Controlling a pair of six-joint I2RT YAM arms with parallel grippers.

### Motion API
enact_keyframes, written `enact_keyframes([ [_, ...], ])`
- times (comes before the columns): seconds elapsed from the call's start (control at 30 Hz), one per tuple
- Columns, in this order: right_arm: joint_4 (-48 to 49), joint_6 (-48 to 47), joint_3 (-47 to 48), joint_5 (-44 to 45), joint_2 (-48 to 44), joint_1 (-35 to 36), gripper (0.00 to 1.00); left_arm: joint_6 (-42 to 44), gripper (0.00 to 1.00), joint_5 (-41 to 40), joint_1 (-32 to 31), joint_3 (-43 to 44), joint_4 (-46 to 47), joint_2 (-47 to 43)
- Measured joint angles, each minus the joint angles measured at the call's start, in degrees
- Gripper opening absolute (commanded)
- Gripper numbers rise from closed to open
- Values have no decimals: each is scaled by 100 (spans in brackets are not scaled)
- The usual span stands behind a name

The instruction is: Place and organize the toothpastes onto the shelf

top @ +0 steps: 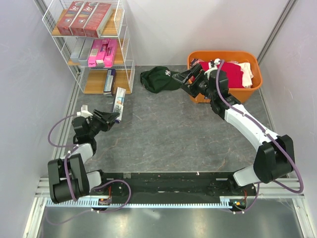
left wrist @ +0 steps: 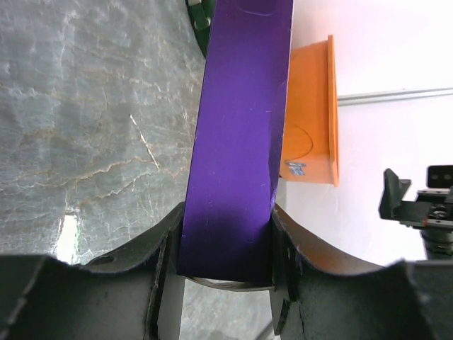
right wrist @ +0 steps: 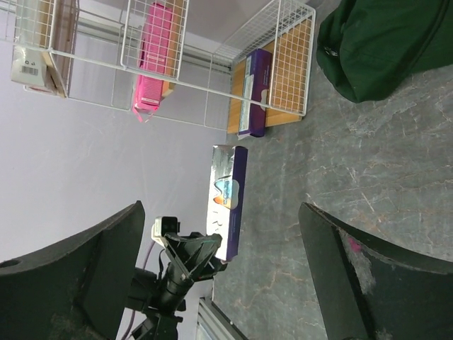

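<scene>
I should move my left gripper outward next, because the bare strip [top: 122,80] beside the bottom board's purple box lies outward of it. I should slide the held box into that strip and let go.
My left gripper [top: 110,118] is shut on the near end of a purple and holographic toothpaste box [top: 119,102], held in front of the shelf [top: 124,44]. The left wrist view shows the purple box [left wrist: 241,127] clamped between both fingers [left wrist: 152,283]. The box also shows in the right wrist view [right wrist: 228,191]. On the shelf lie red boxes [top: 83,19] on the top board, grey [top: 81,49] and pink boxes [top: 102,52] on the middle board, and a purple box [top: 109,82] on the bottom board. My right gripper [top: 182,78] is open and empty beside the orange tub.
An orange tub [top: 250,91] of clothes stands at the back right. A dark green cap [top: 158,79] lies left of it, close to my right gripper. Grey walls close in both sides.
</scene>
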Motion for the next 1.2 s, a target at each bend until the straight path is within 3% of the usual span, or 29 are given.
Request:
enact_keyframes([
  [0.3, 92, 0, -107, -146, 28, -153, 98, -208, 22, 352, 24, 590, 323, 1134],
  [0.9, 317, 2, -313, -498, 308, -463, 98, -774, 20, 330, 13, 2671, 872, 3613],
  [1.2, 334, -4, -334, -507, 367, -557, 98, -946, 21, 166, -348, 3978, 815, 4625],
])
